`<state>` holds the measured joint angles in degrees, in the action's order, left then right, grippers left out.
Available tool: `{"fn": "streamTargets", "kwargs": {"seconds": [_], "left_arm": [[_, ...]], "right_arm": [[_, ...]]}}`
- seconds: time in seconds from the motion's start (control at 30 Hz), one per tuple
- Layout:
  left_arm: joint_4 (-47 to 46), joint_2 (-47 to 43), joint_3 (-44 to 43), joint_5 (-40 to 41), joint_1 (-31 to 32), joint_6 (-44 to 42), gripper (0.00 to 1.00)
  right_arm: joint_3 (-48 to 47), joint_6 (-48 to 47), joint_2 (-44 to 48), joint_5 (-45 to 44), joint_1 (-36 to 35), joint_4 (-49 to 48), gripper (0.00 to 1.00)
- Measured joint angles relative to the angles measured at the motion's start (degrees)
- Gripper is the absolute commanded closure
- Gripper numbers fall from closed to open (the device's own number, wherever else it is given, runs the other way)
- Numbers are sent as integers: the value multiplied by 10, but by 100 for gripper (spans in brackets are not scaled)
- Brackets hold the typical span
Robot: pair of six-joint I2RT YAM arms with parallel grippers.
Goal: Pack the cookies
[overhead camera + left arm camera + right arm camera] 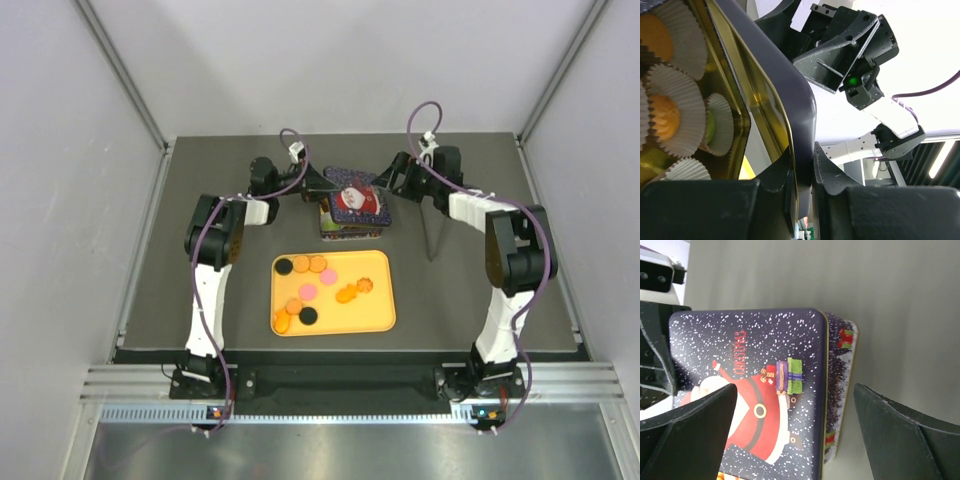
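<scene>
I need to move my left gripper to the left in the top view next and lower the lid over the tin's uncovered end (pixel 327 219) (pixel 687 107), as that end is below the gripper.
Several round cookies (pixel 308 291), orange, pink and black, lie on a yellow tray (pixel 380 315). Behind it stands a Christmas tin (pixel 345 229). Its Santa lid (pixel 358 200) is held above it, shifted off the base. My left gripper (pixel 320 189) is shut on the lid's left edge; in the left wrist view the gripper (pixel 804 170) pinches the lid's rim (pixel 800 107). White paper cups in the tin hold orange cookies (pixel 662 117) and a green one (pixel 711 127). My right gripper (pixel 386 184) is open at the lid's right side. In the right wrist view it (pixel 795 425) straddles the lid (pixel 755 390) and the tin's wall (pixel 840 390).
The tray lies in front of the tin on the dark table (pixel 200 180), between the two arms. Grey walls close in the back and both sides. The right arm's wrist (pixel 850 50) shows in the left wrist view.
</scene>
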<state>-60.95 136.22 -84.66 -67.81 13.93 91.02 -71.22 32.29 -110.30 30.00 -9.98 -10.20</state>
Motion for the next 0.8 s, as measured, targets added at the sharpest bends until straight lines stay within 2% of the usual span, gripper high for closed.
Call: {"fn": "streamTargets", "kwargs": {"seconds": [0.33, 0.67, 0.8], "left_arm": [[-22, 10, -16, -3, -4, 20, 100], [-27, 21, -17, -3, -8, 23, 100], [-24, 21, -17, -1, -9, 20, 98]], "right_arm": [[15, 25, -33, 20, -17, -39, 0], [21, 38, -35, 33, -20, -56, 11], [31, 40, -35, 37, -20, -61, 18]]}}
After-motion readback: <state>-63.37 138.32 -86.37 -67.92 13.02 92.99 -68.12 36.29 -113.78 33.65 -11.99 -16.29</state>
